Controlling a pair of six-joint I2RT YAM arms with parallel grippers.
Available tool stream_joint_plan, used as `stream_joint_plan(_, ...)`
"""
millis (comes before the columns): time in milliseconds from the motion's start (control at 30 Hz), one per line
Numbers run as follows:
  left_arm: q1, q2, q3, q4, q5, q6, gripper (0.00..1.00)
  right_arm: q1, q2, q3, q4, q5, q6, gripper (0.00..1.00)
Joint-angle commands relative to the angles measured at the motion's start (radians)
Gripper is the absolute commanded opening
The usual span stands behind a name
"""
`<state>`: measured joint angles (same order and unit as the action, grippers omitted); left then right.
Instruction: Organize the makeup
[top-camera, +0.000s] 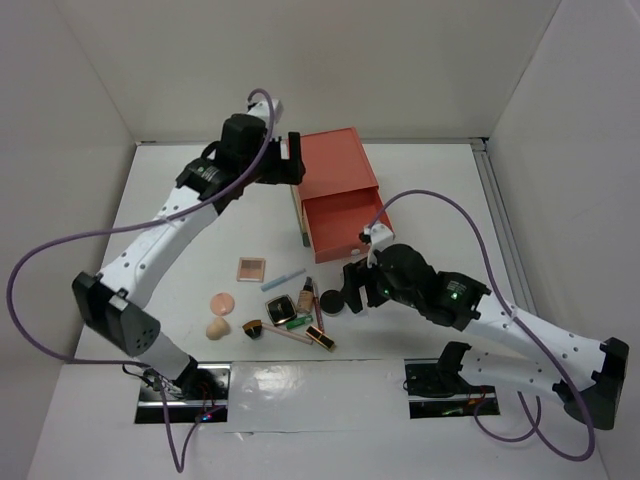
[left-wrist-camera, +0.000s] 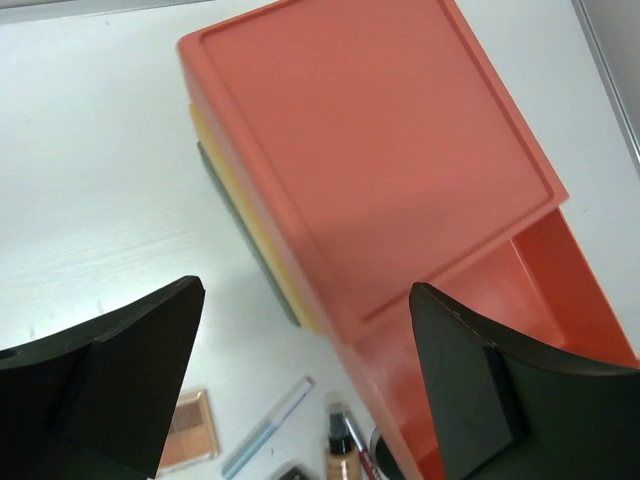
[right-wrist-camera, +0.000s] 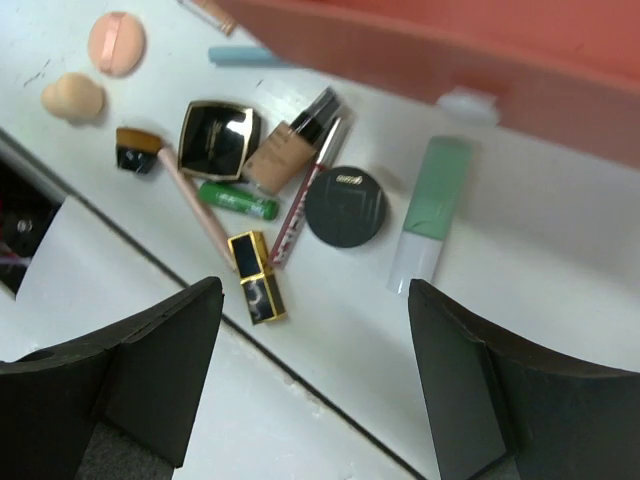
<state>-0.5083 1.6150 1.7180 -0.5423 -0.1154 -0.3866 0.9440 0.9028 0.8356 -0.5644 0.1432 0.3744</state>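
My right gripper is to get the mint tube (right-wrist-camera: 429, 212) and needs to lower over its white cap first, turning to match the tube's slant, because the cap lies toward my fingertips.
The makeup lies in a cluster in front of the drawer box: pink palette (top-camera: 251, 269), blue pencil (top-camera: 284, 278), peach puff (top-camera: 222, 301), sponge (top-camera: 216, 327), brush (top-camera: 254, 327). The right wrist view shows a square black compact (right-wrist-camera: 218, 139), round black compact (right-wrist-camera: 345, 206), mint tube (right-wrist-camera: 429, 212), red gloss stick (right-wrist-camera: 308, 195), foundation bottle (right-wrist-camera: 290, 145), green stick (right-wrist-camera: 237, 199) and black-gold lipstick (right-wrist-camera: 256, 276). My right gripper (top-camera: 350, 285) (right-wrist-camera: 315, 288) hovers open and empty above the cluster's right side. My left gripper (top-camera: 290, 160) (left-wrist-camera: 305, 290) is open and empty above the box's left side.
The orange, yellow and green drawer box (top-camera: 335, 165) (left-wrist-camera: 370, 150) stands at the back centre, its top orange drawer (top-camera: 345, 225) (left-wrist-camera: 560, 290) pulled out toward the makeup. White walls enclose the table. A black seam (right-wrist-camera: 330, 390) runs across the table near the front.
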Motion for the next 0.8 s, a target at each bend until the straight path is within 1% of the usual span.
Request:
stream_joint_plan(0,0.002,-0.166,-0.079,-0.008,-0.055,0.003,0.98,0.045,-0.036,-0.05,-0.029,0.022,0.049,0.82)
stream_joint_plan(33,0.002,-0.196,-0.113,-0.008,-0.055,-0.007,1.0,0.058,-0.05,-0.065,-0.029,0.022,0.07,0.82)
stream_joint_plan(67,0.002,-0.226,-0.192,-0.008,-0.055,-0.029,1.0,0.058,-0.059,-0.084,-0.029,0.042,0.089,0.82)
stream_joint_plan(100,0.002,-0.257,-0.233,-0.008,-0.055,-0.046,1.0,0.058,-0.059,-0.104,-0.02,0.042,0.104,0.82)
stream_joint_plan(133,0.002,-0.286,-0.276,-0.008,-0.055,-0.061,1.0,0.067,-0.059,-0.146,-0.011,0.051,0.132,0.82)
stream_joint_plan(167,0.002,-0.341,-0.357,-0.008,-0.055,-0.087,1.0,0.067,-0.045,-0.17,0.021,0.08,0.145,0.81)
stream_joint_plan(200,0.002,-0.368,-0.398,-0.008,-0.055,-0.106,1.0,0.067,-0.045,-0.194,0.021,0.099,0.146,0.79)
stream_joint_plan(233,0.002,-0.392,-0.437,-0.008,-0.035,-0.119,1.0,0.067,-0.035,-0.245,0.059,0.125,0.159,0.77)
stream_joint_plan(267,0.002,-0.417,-0.472,-0.008,-0.035,-0.129,1.0,0.067,-0.035,-0.265,0.073,0.178,0.196,0.76)
stream_joint_plan(300,0.002,-0.462,-0.535,-0.008,-0.035,-0.139,1.0,0.067,-0.022,-0.286,0.092,0.2,0.207,0.75)
stream_joint_plan(367,0.002,-0.51,-0.584,-0.03,-0.026,-0.15,1.0,0.067,-0.022,-0.34,0.148,0.228,0.241,0.75)
stream_joint_plan(433,-0.007,-0.585,-0.654,-0.051,-0.035,-0.179,1.0,0.067,-0.022,-0.378,0.213,0.237,0.241,0.7)
stream_joint_plan(467,-0.007,-0.61,-0.676,-0.062,-0.044,-0.179,1.0,0.067,-0.022,-0.41,0.281,0.237,0.224,0.68)
stream_joint_plan(533,-0.007,-0.676,-0.728,-0.083,-0.053,-0.205,1.0,0.067,-0.01,-0.425,0.364,0.268,0.195,0.68)
stream_joint_plan(633,-0.007,-0.721,-0.759,-0.084,-0.024,-0.205,1.0,0.076,0.042,-0.435,0.408,0.277,0.124,0.68)
stream_joint_plan(700,-0.007,-0.742,-0.759,-0.11,-0.024,-0.215,1.0,0.076,0.07,-0.435,0.452,0.277,0.084,0.71)
stream_joint_plan(767,-0.007,-0.754,-0.759,-0.122,-0.035,-0.224,1.0,0.076,0.117,-0.435,0.486,0.265,0.058,0.71)
